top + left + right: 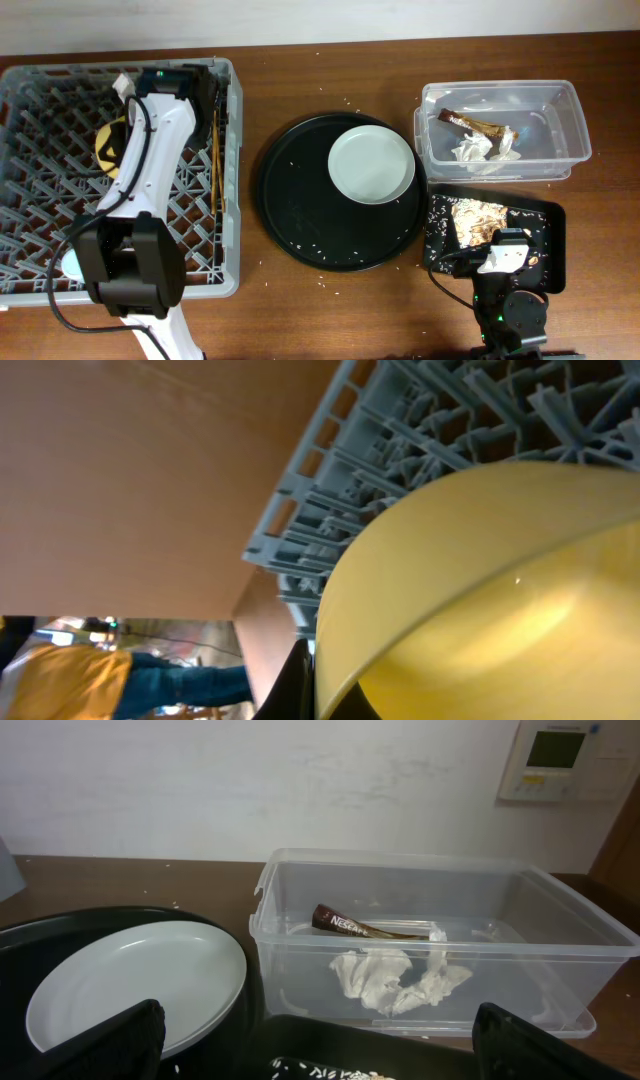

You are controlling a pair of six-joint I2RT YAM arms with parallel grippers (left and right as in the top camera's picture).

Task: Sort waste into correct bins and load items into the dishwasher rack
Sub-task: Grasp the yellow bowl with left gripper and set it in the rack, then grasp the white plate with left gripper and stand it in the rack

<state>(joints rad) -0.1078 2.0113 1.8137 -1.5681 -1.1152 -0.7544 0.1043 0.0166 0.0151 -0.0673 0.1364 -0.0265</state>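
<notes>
The yellow bowl still leans over the rack wires, so the left gripper will next lower toward the rack wires on the chopsticks' side [180, 180] and let go of the bowl's rim.
The grey dishwasher rack [30, 100] fills the left side. My left arm reaches across it, and my left gripper [312, 695] is shut on the rim of the yellow bowl [480, 590], which sits tilted in the rack [330, 490]. In the overhead view the bowl [104, 142] is partly hidden by the arm. Two chopsticks [218, 165] lie along the rack's right side. The pale plate [372, 165] sits on the round black tray. My right gripper [330, 1055] is open and empty, low over the small black tray [552, 235], which holds food scraps [478, 220]. The cups are not clearly in view.
The clear tub [570, 110] at the back right holds the brown wrapper [475, 122] and the white napkin [478, 150]. In the right wrist view they show as wrapper [360, 927] and napkin [390, 980]. The round black tray [300, 225] with white crumbs lies in the middle.
</notes>
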